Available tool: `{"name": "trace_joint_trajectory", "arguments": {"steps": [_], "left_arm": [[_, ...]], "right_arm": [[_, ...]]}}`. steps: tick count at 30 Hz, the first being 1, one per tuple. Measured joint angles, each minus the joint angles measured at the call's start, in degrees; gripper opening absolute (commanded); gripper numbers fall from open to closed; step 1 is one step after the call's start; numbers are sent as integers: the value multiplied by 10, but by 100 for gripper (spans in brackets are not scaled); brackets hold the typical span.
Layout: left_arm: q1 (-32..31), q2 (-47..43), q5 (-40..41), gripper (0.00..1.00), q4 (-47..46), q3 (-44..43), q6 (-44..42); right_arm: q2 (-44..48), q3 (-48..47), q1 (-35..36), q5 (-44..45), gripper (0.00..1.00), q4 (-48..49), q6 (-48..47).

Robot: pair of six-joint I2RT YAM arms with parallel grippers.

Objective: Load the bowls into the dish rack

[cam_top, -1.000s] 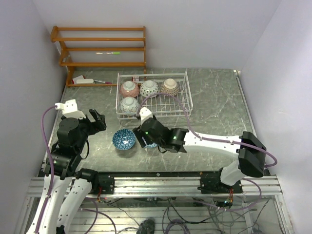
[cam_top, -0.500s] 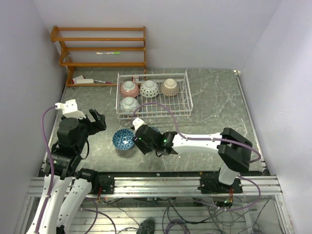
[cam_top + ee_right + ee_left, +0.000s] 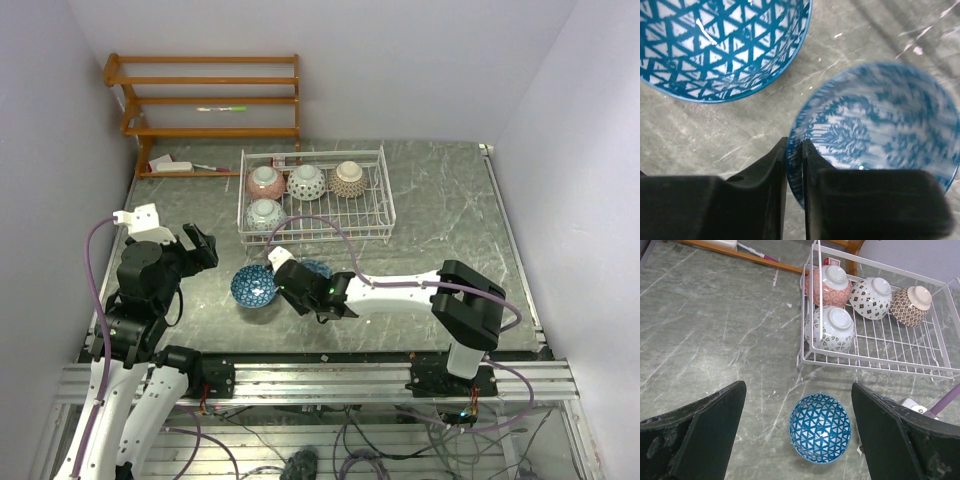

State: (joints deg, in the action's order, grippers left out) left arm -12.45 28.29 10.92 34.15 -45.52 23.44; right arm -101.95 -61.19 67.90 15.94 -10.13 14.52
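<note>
I should next raise my right gripper outward, tip the floral bowl [image 3: 316,269] onto the rack's empty front wires beside the pale patterned bowl and release it.
Two blue bowls stand upright on the table. The triangle-patterned bowl [image 3: 254,286] [image 3: 820,427] [image 3: 720,45] lies free. My right gripper [image 3: 296,281] [image 3: 794,152] is shut on the near rim of the floral blue bowl [image 3: 316,269] [image 3: 880,125], one finger inside and one outside. The white wire dish rack [image 3: 385,200] [image 3: 900,345] holds several upturned bowls: a red one [image 3: 265,182] [image 3: 827,286], a black-and-white one [image 3: 306,182] [image 3: 870,291], a tan one [image 3: 349,178] [image 3: 910,299] and a pale patterned one [image 3: 265,214] [image 3: 832,329]. My left gripper [image 3: 200,245] [image 3: 799,390] hangs open above the triangle bowl, holding nothing.
An orange-brown wooden shelf unit [image 3: 210,100] stands at the back left, with pens and a white item on it. A purple cable [image 3: 340,228] loops from my right arm over the rack's front edge. Walls close in on the left, back and right.
My right arm has swung left and down toward the floral blue bowl, and its jaws have closed on the rim. The left arm and the other bowls have not moved.
</note>
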Motion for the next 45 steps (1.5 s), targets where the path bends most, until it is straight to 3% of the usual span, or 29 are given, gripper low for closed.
{"name": "trace_joint_trajectory", "arguments": {"steps": [2, 9, 14, 18, 25, 33, 38, 45], "left_arm": [[0, 0, 0, 98, 0, 0, 0], [0, 0, 0, 98, 0, 0, 0], [0, 1, 0, 98, 0, 0, 0], [0, 3, 0, 98, 0, 0, 0], [0, 3, 0, 98, 0, 0, 0], [0, 3, 0, 98, 0, 0, 0], [0, 3, 0, 98, 0, 0, 0], [0, -4, 0, 98, 0, 0, 0]], "right_arm": [[0, -4, 0, 8, 0, -1, -1], [12, -26, -4, 9, 0, -32, 15], [69, -32, -28, -71, 0, -54, 37], [145, -37, -86, -169, 0, -29, 59], [194, -43, -203, -332, 0, 88, 118], [127, -30, -317, -480, 0, 289, 252], [65, -17, -365, -511, 0, 378, 333], [17, -17, -373, -512, 0, 506, 417]]}}
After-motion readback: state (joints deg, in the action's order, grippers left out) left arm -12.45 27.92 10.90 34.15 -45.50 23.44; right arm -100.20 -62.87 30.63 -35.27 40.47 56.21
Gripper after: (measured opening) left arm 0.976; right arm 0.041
